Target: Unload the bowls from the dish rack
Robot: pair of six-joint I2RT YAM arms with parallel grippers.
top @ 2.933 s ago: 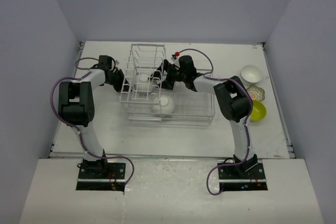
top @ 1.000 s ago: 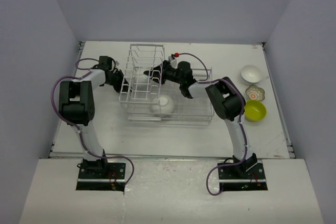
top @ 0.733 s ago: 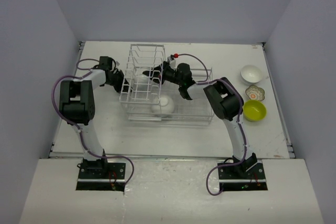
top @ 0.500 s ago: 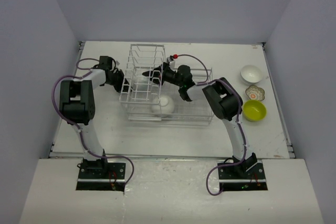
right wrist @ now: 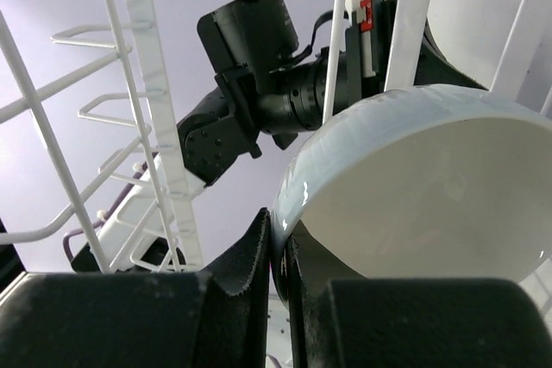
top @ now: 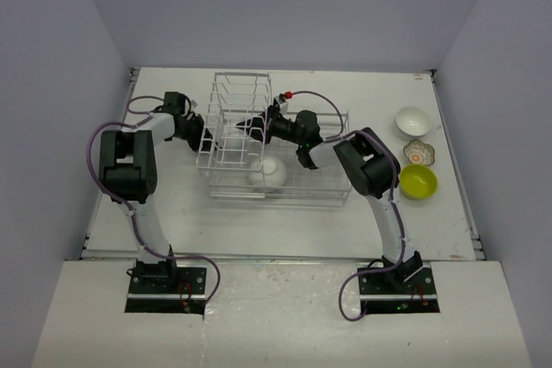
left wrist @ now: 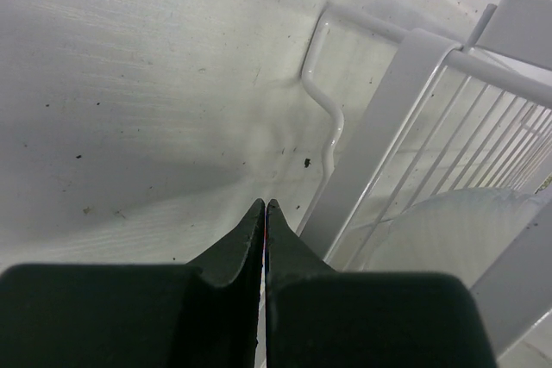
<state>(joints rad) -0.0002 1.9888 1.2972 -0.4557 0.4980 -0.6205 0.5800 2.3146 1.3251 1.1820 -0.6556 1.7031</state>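
My right gripper pulls out to the right from between the rack's wires next, since they surround the held bowl. It then swings over the white bowl on the tabletop, lowers and releases.
The dish rack (top: 306, 180) is a white wire basket with a taller slotted section (top: 239, 96) at its left end. My right gripper (right wrist: 278, 230) reaches into that section (top: 244, 124) and is shut on the rim of a white bowl (right wrist: 414, 196), one finger inside and one outside. A second white bowl (top: 269, 171) lies in the low basket. My left gripper (left wrist: 264, 204) is shut and empty, low over the table beside the rack's left wall (left wrist: 414, 118), also visible from above (top: 200, 130). A pale bowl (left wrist: 457, 230) shows through the wires.
Three bowls stand on the table at the right: a white bowl (top: 413, 120), a patterned bowl (top: 420, 152) and a lime-yellow bowl (top: 417, 182). Rack wires (right wrist: 147, 84) surround the right gripper closely. The left arm's black wrist (right wrist: 259, 66) shows beyond them.
My right gripper has pushed further left into the slotted section and closed on the white bowl's rim. The left arm has stayed where it was.
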